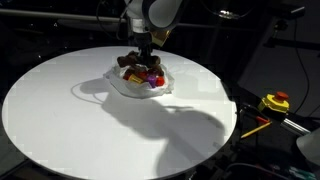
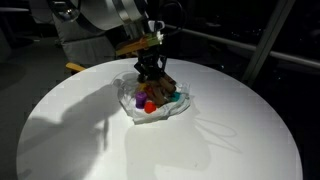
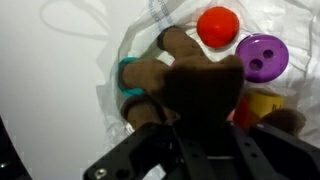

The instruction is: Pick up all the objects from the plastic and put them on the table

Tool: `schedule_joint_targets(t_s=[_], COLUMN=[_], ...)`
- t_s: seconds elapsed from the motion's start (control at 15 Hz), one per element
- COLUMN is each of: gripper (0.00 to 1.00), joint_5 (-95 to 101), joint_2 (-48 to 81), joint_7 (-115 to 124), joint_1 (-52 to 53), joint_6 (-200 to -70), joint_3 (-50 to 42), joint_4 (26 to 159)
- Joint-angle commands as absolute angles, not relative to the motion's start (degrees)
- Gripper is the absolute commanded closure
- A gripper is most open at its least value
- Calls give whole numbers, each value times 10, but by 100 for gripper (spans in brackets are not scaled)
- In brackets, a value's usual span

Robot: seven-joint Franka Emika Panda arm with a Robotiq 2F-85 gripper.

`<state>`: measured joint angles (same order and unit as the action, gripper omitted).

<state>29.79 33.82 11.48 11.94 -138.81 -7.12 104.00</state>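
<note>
My gripper carries the brown piece up from the pile next, past the plastic's edge by the teal cup (image 3: 130, 85). It then lowers and releases it where the tabletop lies bare.
On the round white table (image 1: 60, 110) lies the wrinkly plastic (image 1: 120, 88) (image 2: 135, 110) (image 3: 128, 45) with the objects piled on it. In the wrist view I see a round red piece (image 3: 217, 26), a purple piece with two holes in its top, a teal cup (image 3: 130, 85), an orange-yellow cup (image 3: 262, 105) and the brown lumpy piece (image 3: 160, 68). My gripper (image 3: 205, 110) (image 1: 140, 58) (image 2: 150, 68) reaches down at a slight slant into the pile, shut on the brown piece (image 2: 162, 85). Its fingertips are lost in shadow.
The thin shadow of a loop (image 3: 75, 20) lies on the table beside the plastic. A yellow-and-red emergency stop button (image 1: 274, 102) sits just off the table's edge. Dark surroundings ring the table, and bare white top (image 2: 200, 145) spreads round the plastic.
</note>
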Motion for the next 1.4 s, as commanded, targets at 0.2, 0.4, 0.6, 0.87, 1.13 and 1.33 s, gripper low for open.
schedule_joint_targets(t_s=[0.2,0.4,0.6,0.87,1.13,1.33], gripper=[89,89,90,90,90,56], joint_5=[275,281,304,282,274,256], joint_2=[182,122,89,121,169,186], joint_7=[162,209,284,341,375,383], joint_1=[97,83,62,18,-7,-10], joint_6=[-1382,-1382,-1356,-1335,-1333,-1326], joint_3=[-76,-82,-102,-117,-129,-129], joint_4=[1167,1227,1266,1261,1230,1215])
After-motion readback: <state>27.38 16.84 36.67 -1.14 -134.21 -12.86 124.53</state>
